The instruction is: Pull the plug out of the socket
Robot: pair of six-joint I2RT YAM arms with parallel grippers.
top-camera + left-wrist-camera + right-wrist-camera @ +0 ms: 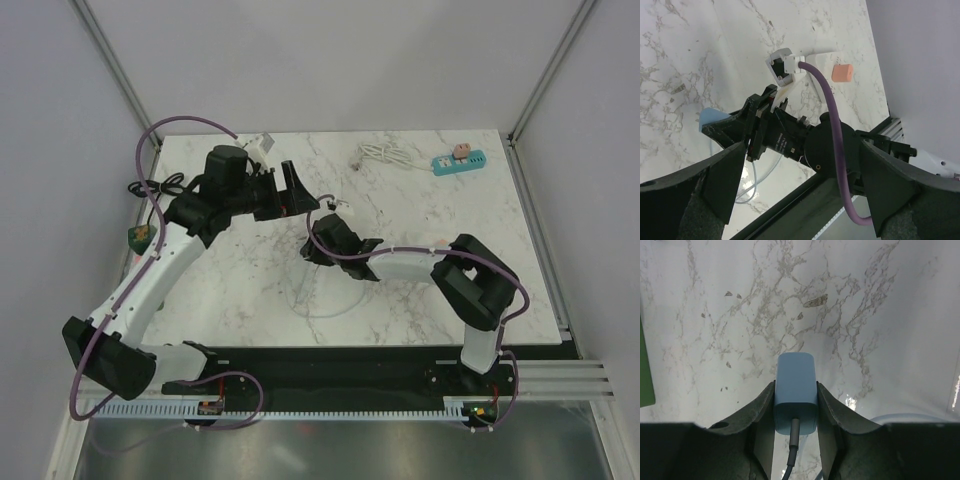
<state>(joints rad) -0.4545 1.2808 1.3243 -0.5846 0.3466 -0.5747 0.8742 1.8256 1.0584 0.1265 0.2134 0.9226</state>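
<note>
My right gripper is above the marble and will first go down and then open, so that the light blue plug gets onto the marble beneath it.
My right gripper is shut on a light blue plug, held a little above the marble table with its grey cable trailing back between the fingers. No socket is attached to it. In the top view the right gripper is at the table's middle, pointing left. The blue plug's corner also shows in the left wrist view. My left gripper hovers just behind it, open and empty, its jaws wide apart. A teal power strip with a pink plug lies at the back right.
A green block sits at the table's left edge; its edge shows in the right wrist view. A coiled white cable lies beside the strip. A thin pale cable loops on the table in front. Black cables lie back left.
</note>
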